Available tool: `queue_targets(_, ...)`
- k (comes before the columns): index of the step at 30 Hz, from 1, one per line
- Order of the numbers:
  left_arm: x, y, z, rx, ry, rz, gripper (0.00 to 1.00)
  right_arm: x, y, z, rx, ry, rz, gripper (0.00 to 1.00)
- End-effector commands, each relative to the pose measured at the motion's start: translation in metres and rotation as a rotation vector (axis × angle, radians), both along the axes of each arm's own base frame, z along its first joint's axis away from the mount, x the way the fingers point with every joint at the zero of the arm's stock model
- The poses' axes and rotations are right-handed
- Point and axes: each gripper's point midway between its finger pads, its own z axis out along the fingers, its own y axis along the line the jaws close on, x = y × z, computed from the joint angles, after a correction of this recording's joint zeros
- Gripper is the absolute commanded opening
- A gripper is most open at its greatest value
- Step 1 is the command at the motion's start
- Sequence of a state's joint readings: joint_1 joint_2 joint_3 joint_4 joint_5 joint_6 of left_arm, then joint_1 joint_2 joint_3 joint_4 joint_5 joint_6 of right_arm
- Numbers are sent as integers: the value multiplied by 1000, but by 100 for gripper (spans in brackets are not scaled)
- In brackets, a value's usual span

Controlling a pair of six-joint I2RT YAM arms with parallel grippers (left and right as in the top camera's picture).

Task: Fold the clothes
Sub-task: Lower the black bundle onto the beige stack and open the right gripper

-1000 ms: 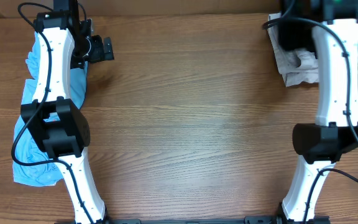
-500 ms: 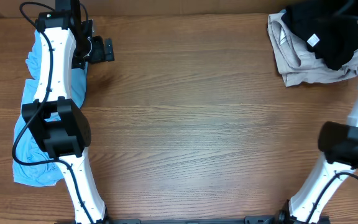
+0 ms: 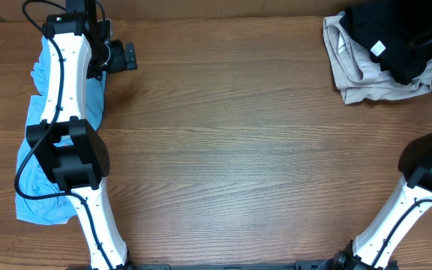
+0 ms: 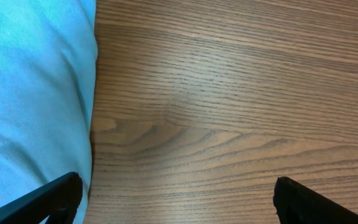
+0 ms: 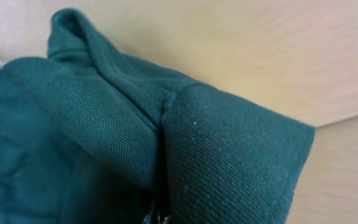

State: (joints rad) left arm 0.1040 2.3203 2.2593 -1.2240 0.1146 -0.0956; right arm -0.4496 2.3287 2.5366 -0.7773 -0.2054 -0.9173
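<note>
The right gripper moves in toward the folded beige garment next and opens its fingers to release the dark garment, since its white-tagged part already rests there.
A light blue garment lies crumpled along the table's left edge, partly under my left arm. My left gripper is open and empty at the far left, just right of the garment's upper end. In the left wrist view the jaws are spread wide over bare wood, and the left finger overlaps the blue garment's edge. A dark garment lies on a folded beige garment at the far right corner. The dark fabric fills the right wrist view, bunched into a crease at the jaws. The right fingers are hidden.
My right arm leans out past the table's right edge, and its gripper is outside the overhead view. The wooden table runs between the two arms. A pale wall or board shows behind the dark fabric.
My right arm has swung from over the far-right pile out to the right edge, uncovering the dark garment on the beige one. The left arm has barely moved.
</note>
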Motion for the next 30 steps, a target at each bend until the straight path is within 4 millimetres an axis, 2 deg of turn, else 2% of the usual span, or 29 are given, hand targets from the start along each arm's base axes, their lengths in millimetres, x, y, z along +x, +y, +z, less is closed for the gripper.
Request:
queue_targets(1, 2, -5, -7, 9, 10, -12, 100, 10, 13, -2, -15, -16, 57, 4)
queue_targets(6, 5, -5, -6, 11, -4, -12, 100, 14, 25, -16, 2, 18, 76, 4)
queue_targets(10, 7, -5, -6, 12, -12, -12, 100, 13, 51, -30, 33, 82, 113, 4)
queue_targets(12, 7, -5, -6, 12, -12, -13, 100, 10, 72, -42, 62, 139, 143, 22)
queue_targets(13, 7, -6, -6, 11, -11, -15, 100, 7, 84, -48, 81, 170, 164, 40)
queue_targets(14, 7, -6, -6, 12, -11, -15, 100, 2, 100, -57, 111, 212, 199, 63)
queue_targets(15, 7, -7, -6, 12, -12, -17, 100, -1, 114, -62, 135, 243, 228, 100)
queue_targets(18, 7, -9, -6, 11, -11, -20, 100, -11, 150, -76, 172, 328, 285, 100)
queue_targets(22, 6, -9, -6, 12, -8, -20, 100, -8, 176, -73, 200, 329, 298, 100)
queue_targets(26, 6, -9, -6, 11, -7, -21, 100, 0, 188, -40, 317, 245, 216, 100)
queue_targets(30, 6, -9, -6, 12, -8, -21, 100, -8, 204, 12, 438, 158, 161, 100)
